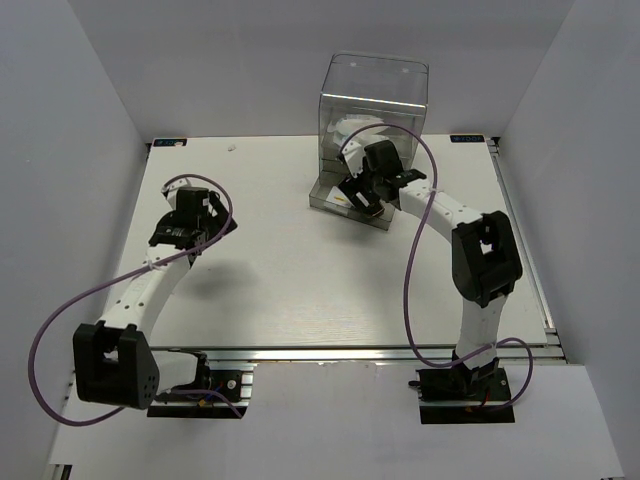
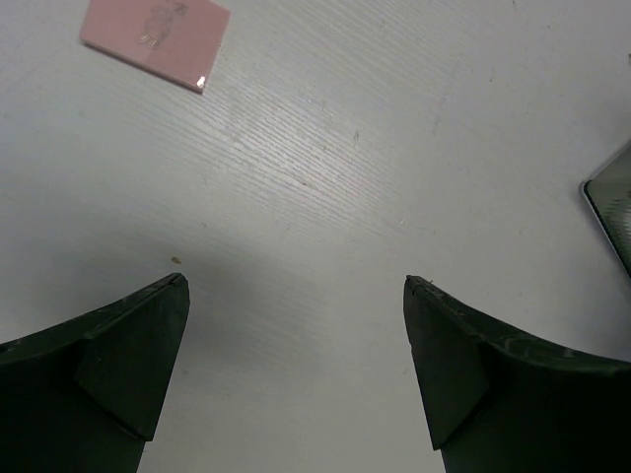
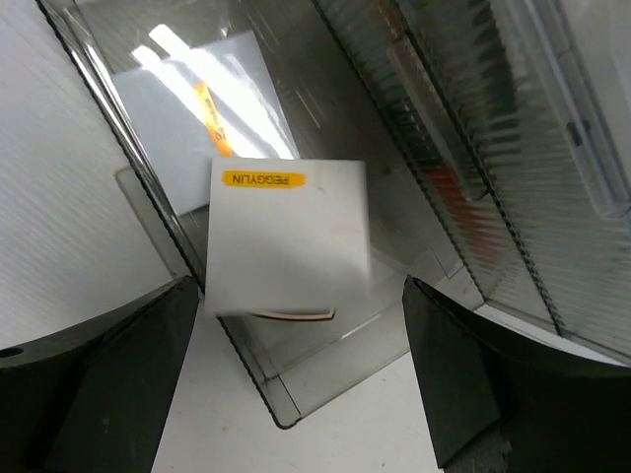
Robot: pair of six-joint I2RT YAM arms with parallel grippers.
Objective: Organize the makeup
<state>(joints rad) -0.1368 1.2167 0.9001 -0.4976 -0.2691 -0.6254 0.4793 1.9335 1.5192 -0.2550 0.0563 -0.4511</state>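
Note:
My left gripper turns and goes down toward the left in its wrist view onto the pink square [image 2: 156,39] next, since it lies below the gripper's fingers and to that side.
In the right wrist view a white flat square with an orange mark [image 3: 286,236] hangs tilted over the pulled-out clear drawer [image 3: 325,370], its lower edge blurred. My right gripper [image 3: 301,286] is open, and the square does not fill the gap between its fingers. A second white square [image 3: 187,108] lies further back in the drawer. From above, the right gripper [image 1: 360,195] is at the drawer front. My left gripper [image 2: 296,286] is open over bare table [image 2: 325,177], with a pink square [image 2: 156,39] lying ahead to its left. In the top view the left gripper [image 1: 192,212] is at the table's left.
The tall clear acrylic drawer box [image 1: 375,105] stands at the back centre, and its open drawer [image 1: 335,203] juts toward me. Reddish shapes [image 3: 455,202] show through its ribbed wall. A dark flat thing with a pale rim [image 2: 613,212] lies at the right edge of the left wrist view.

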